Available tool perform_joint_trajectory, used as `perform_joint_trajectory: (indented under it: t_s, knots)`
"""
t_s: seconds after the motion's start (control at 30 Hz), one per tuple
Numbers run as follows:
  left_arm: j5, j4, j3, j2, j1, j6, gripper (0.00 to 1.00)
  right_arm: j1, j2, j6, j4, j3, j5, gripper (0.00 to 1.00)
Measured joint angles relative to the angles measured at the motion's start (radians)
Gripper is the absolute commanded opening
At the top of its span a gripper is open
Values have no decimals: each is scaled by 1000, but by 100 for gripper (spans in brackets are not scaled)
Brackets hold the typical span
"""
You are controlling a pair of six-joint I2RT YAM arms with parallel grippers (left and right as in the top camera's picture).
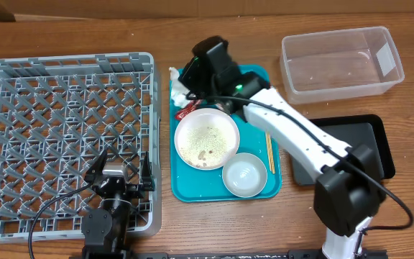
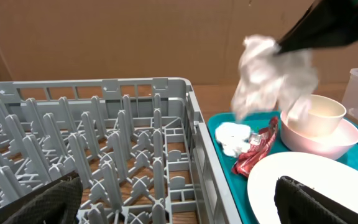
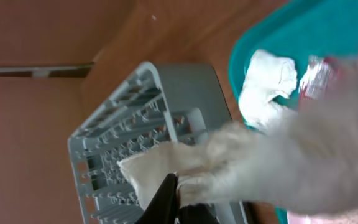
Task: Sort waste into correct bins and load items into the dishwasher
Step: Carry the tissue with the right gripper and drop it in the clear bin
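My right gripper holds the napkin and next needs to move across the teal tray (image 1: 192, 191) and release it over the clear tub, because the tub is to the gripper's right in the overhead view.
My right gripper (image 3: 185, 190) is shut on a crumpled white napkin (image 3: 272, 162) and holds it in the air over the far left of the teal tray (image 1: 192, 191); the lifted napkin also shows in the left wrist view (image 2: 272, 74). A second white wad (image 2: 234, 137) and the red wrapper (image 2: 257, 149) lie on the tray below. The plate with rice grains (image 1: 207, 138), the bowl (image 1: 244, 175) and the chopsticks (image 1: 269, 151) sit on the tray. A small cup (image 2: 319, 114) stands in a pink dish. My left gripper (image 1: 121, 173) is open and empty over the grey rack (image 1: 63, 108).
The clear tub (image 1: 336, 90) stands at the far right. The black tray (image 1: 376, 147) lies in front of it, partly under my right arm. The rack's right wall runs close along the teal tray's left edge.
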Motion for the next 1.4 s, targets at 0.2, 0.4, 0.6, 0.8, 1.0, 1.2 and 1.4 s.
perform_joint_trajectory:
  t_s: [0.2, 0.4, 0.6, 0.8, 1.0, 1.2, 1.4]
  knots:
    - [0, 0, 0, 0, 0, 0, 100, -109, -106, -137, 20, 0, -19, 4]
    - [0, 0, 0, 0, 0, 0, 100, -321, -244, -190, -38, 1, -29, 4]
    - [0, 0, 0, 0, 0, 0, 100, -568, -275, -206, -159, 10, -24, 9]
    - [0, 0, 0, 0, 0, 0, 100, -676, -233, -279, -177, 10, -25, 9]
    - [0, 0, 0, 0, 0, 0, 100, -691, -155, -317, -137, 10, -25, 28]
    - [0, 0, 0, 0, 0, 0, 100, -688, -125, -331, -146, 10, -89, 40]
    - [0, 0, 0, 0, 0, 0, 100, -651, -125, -336, -79, 10, -368, 42]
